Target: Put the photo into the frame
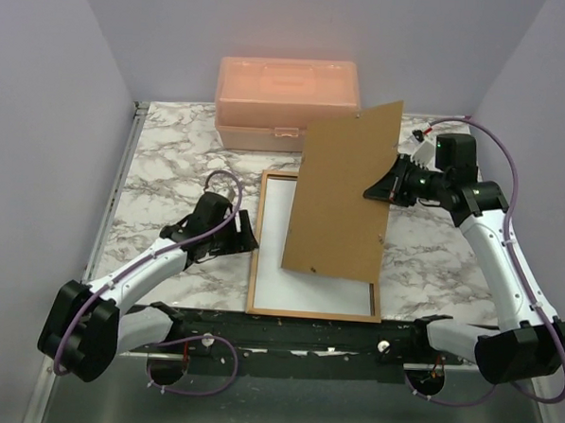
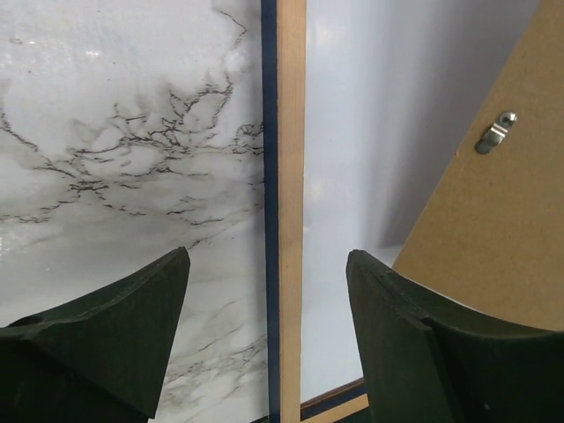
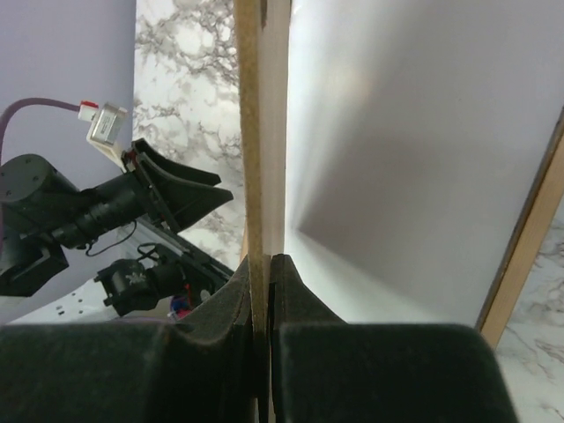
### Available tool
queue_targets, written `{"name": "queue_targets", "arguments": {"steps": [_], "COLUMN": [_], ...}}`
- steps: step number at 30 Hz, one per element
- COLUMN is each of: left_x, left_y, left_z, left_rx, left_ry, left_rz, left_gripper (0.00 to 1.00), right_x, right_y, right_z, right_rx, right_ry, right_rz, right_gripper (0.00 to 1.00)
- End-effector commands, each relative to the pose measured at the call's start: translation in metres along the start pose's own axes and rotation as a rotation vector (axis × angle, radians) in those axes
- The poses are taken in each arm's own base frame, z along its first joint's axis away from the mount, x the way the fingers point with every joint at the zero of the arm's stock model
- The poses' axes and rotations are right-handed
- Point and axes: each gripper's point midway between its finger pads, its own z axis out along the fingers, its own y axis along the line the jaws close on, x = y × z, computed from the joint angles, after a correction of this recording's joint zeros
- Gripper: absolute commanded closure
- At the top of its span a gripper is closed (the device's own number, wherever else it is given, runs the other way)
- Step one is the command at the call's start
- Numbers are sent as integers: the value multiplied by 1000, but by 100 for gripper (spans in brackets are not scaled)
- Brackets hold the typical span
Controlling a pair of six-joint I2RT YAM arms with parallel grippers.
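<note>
My right gripper lowers the tilted board down to its left in the top view next and releases it inside the open frame, which lies there.
The frame (image 1: 257, 258) lies flat at the table's middle, tan wood back up, its navy edge showing in the left wrist view (image 2: 271, 176). Inside it lies a plain white sheet, the photo (image 1: 273, 249) face down; its printed side is hidden. My left gripper (image 1: 250, 232) stands open just left of the frame's left rail (image 2: 291, 176), which runs between its fingers without touching them. My right gripper (image 1: 374, 190) is shut on the right edge of a brown backing board (image 1: 345, 196), held tilted over the frame's right half and covering part of the photo (image 3: 414, 132).
A peach plastic box (image 1: 286, 103) stands at the back, just behind the board's top corner. The board carries a small metal clip (image 2: 495, 132). Lilac walls close in on both sides. Bare marble table (image 1: 172, 158) lies left of the frame.
</note>
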Motion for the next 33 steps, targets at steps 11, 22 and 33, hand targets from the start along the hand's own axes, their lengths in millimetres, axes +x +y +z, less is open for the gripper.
{"name": "queue_targets", "arguments": {"steps": [11,22,33], "left_x": [0,7,12], "left_y": [8,14,11], "left_z": [2,14,21], "left_rx": [106,84,108], "left_ry": [-17,25,57], "left_rz": [-81,-101,-107], "left_gripper": [37,46,48], "right_x": [25,49,68], "right_y": [23,8,-10], "right_z": [15,32,47], "right_rx": [-209,-236,-225], "right_ry": [157,250,318], "right_rz": [95,168,208], "right_gripper": [99,99,99]}}
